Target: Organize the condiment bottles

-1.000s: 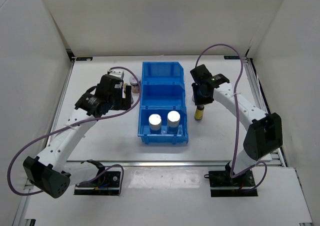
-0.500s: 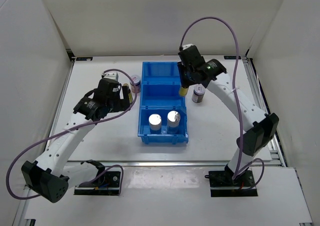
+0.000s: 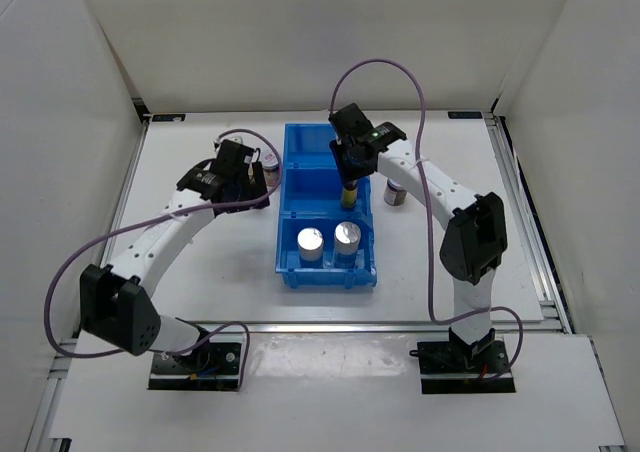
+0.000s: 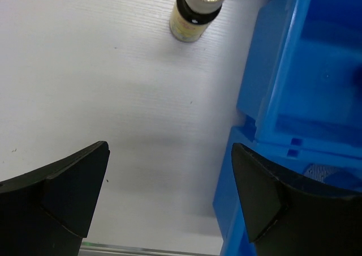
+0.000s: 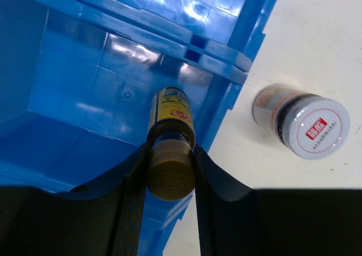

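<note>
The second slim bottle stands outside the blue bin (image 4: 317,69), so the open left gripper will move outward and come down around the bottle's neck (image 4: 195,13).
My right gripper (image 3: 349,168) is shut on the cap of a slim dark bottle with a yellow label (image 3: 349,196) and holds it upright in the middle compartment of the blue bin (image 3: 300,132). The right wrist view shows the bottle (image 5: 171,117) between my fingers (image 5: 131,188) over the bin floor (image 5: 85,80). Two white bottles with silver caps (image 3: 311,242) (image 3: 347,236) stand in the near compartment. My left gripper (image 4: 169,193) is open and empty over the table, left of the bin (image 4: 317,69). A second slim bottle (image 4: 194,11) stands ahead of it.
One squat jar with a white-red lid (image 3: 396,192) stands right of the bin, and it also shows in the right wrist view (image 5: 305,124). Another jar (image 3: 268,159) stands at the bin's far left side. White walls enclose the table.
My right gripper lifted the slim bottle from the table right of the bin and carried it left into the middle compartment. My left gripper shifted farther back and slightly right, toward the bin.
</note>
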Available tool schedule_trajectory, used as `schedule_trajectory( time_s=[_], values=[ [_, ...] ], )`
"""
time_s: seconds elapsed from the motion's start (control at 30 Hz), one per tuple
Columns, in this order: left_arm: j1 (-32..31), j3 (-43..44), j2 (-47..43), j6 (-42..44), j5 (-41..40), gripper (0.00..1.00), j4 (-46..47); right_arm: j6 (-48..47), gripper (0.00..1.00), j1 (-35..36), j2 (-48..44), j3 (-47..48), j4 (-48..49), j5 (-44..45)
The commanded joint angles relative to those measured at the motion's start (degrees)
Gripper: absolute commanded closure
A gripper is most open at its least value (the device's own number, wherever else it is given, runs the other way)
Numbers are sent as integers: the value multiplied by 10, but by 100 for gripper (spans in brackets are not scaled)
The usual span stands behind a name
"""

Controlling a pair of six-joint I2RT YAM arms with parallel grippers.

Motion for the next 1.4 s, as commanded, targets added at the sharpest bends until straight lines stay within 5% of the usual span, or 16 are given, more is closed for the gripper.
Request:
schedule_trajectory(
  time_s=[0.0, 0.17, 0.5, 0.7, 0.83, 1.1, 1.37],
  values=[
    [17, 46, 23, 9, 23, 0, 17, -11, 96, -8, -1, 8, 56, -29],
    [30, 71, 55, 20, 23, 0, 22, -11, 77, -19, 9, -11, 70, -37],
    [35, 132, 138, 25, 30, 0, 36, -11, 0, -19, -56, -35, 81, -23],
    [35, 168, 174, 31, 24, 0, 41, -11, 0, -19, -106, -35, 81, -35],
    [57, 200, 209, 37, 46, 10, 42, -11, 0, -14, -140, -35, 70, -40],
    [75, 231, 287, 52, 73, 44, 47, -11, 0, -14, -210, -89, 70, -41],
    [75, 238, 250, 58, 68, 85, 47, -5, 0, -14, -234, -107, 58, -29]
  ],
)
